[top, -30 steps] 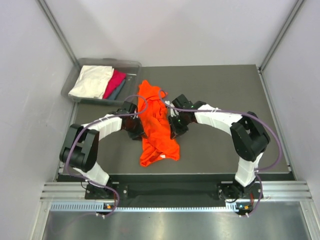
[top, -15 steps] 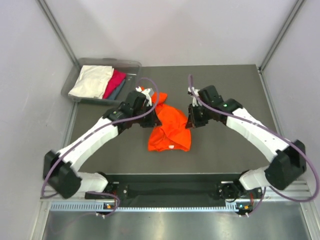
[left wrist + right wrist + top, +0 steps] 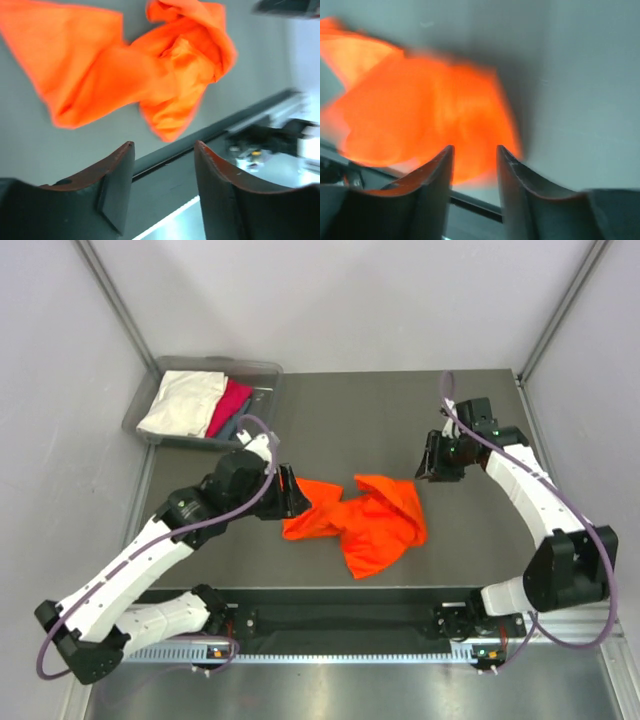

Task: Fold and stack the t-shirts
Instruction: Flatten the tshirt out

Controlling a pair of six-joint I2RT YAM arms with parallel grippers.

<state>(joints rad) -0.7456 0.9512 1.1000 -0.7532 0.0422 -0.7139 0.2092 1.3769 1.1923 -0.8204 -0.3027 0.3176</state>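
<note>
My right gripper hangs beside the shirt, so next I need to lower it and move it left in the top view onto the bunched heap's far corner [image 3: 405, 486] [image 3: 487, 77].
The bright orange t-shirt [image 3: 365, 522] lies crumpled on the dark table, with a flatter flap to its left and a bunched heap to its right. It fills the upper part of the left wrist view [image 3: 150, 65] and shows blurred in the right wrist view [image 3: 425, 115]. My left gripper [image 3: 292, 497] hovers at the shirt's left edge, open, with nothing between its fingers [image 3: 117, 175]. My right gripper [image 3: 433, 462] hangs apart from the shirt, to its upper right, jaws parted and empty [image 3: 475, 150].
A grey plastic bin [image 3: 215, 362] at the back left holds a cream-white t-shirt [image 3: 183, 402], a magenta-pink one [image 3: 230, 405] and a teal-grey one [image 3: 238, 423]. The table's front edge [image 3: 360, 592] runs just below the orange shirt. Metal frame posts rise at both back corners.
Both grippers have let go of the orange t-shirt and opened. The arms have swung apart, left upward and right outward, and the shirt now lies wider across the table.
</note>
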